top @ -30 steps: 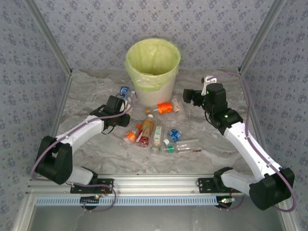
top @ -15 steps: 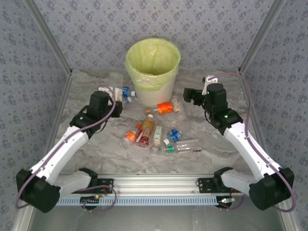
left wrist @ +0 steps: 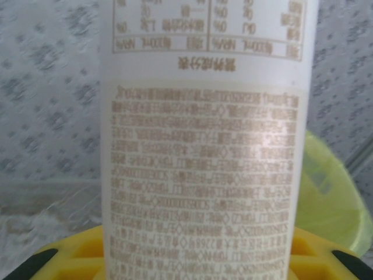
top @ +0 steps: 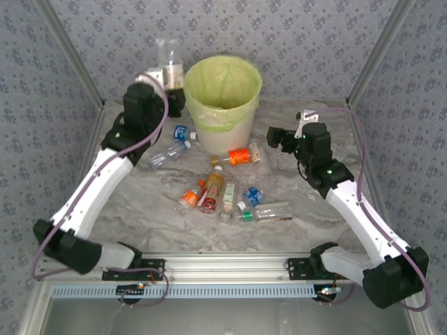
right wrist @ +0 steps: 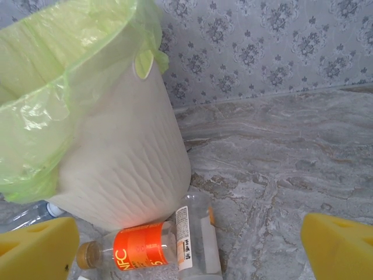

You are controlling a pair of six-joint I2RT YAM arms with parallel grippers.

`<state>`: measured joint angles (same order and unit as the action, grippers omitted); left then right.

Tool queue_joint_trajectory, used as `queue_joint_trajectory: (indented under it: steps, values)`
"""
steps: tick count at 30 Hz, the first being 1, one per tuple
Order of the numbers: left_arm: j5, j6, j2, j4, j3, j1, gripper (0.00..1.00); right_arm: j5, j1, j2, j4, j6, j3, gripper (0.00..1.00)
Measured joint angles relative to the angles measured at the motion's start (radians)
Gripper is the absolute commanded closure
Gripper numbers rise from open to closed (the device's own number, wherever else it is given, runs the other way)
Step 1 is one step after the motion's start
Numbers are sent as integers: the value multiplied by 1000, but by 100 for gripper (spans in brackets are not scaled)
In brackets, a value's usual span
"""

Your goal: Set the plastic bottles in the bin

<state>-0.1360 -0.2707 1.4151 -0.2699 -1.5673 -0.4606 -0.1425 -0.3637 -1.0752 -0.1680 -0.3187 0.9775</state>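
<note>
My left gripper should next carry the bottle, which is still outside the bin's rim, toward the other arm and over the bin's opening point(top: 223, 82) point(left wrist: 333, 198) beside the gripper. Then it should tilt the bottle downward and release it.
My left gripper point(top: 171, 78) is shut on a clear plastic bottle with a white printed label point(top: 170, 59), held upright in the air just left of the bin's rim. In the left wrist view that bottle point(left wrist: 204, 146) stands between my yellow fingers point(left wrist: 70, 259). The bin point(top: 222, 105) is a white bucket lined with a yellow-green bag. My right gripper point(top: 274, 138) hangs open to the right of the bin, above an orange-labelled bottle point(right wrist: 134, 248) and a clear one point(right wrist: 198, 239) that lie against the bin's foot point(right wrist: 116, 163). Several more bottles point(top: 211, 192) lie on the table.
The marble-patterned table point(top: 328, 118) is walled by patterned panels on three sides. A blue-labelled bottle point(top: 180, 132) and a clear one point(top: 167, 153) lie left of the bin. A metal rail point(top: 230, 265) runs along the near edge.
My left arm has risen from the table and swung back to the bin's left rim, carrying the white-labelled bottle. The right arm has hardly moved.
</note>
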Motion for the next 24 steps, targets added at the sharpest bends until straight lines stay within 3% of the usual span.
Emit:
queue_joint_trajectory:
  steps: [4,11,16,17,18,21,24]
  values:
    - [70,37,221,-177,-349,-7,100,-2,1,41,-2,0,0,0]
    - [157,69,410,-388,-596,-22,99,-21,5,106,-19,1,-11,0]
    - [221,73,575,-504,-803,-48,90,-28,6,121,-41,1,-13,0]
    - [231,73,608,-525,-846,-54,85,-29,6,122,-42,1,-13,0]
    - [238,73,644,-550,-897,-62,69,-30,6,124,-45,1,-13,0]
    - [253,68,750,-623,-1046,-85,53,-30,10,128,-61,4,-13,0]
    - [263,54,811,-671,-1121,-101,23,-29,11,129,-97,8,-13,0]
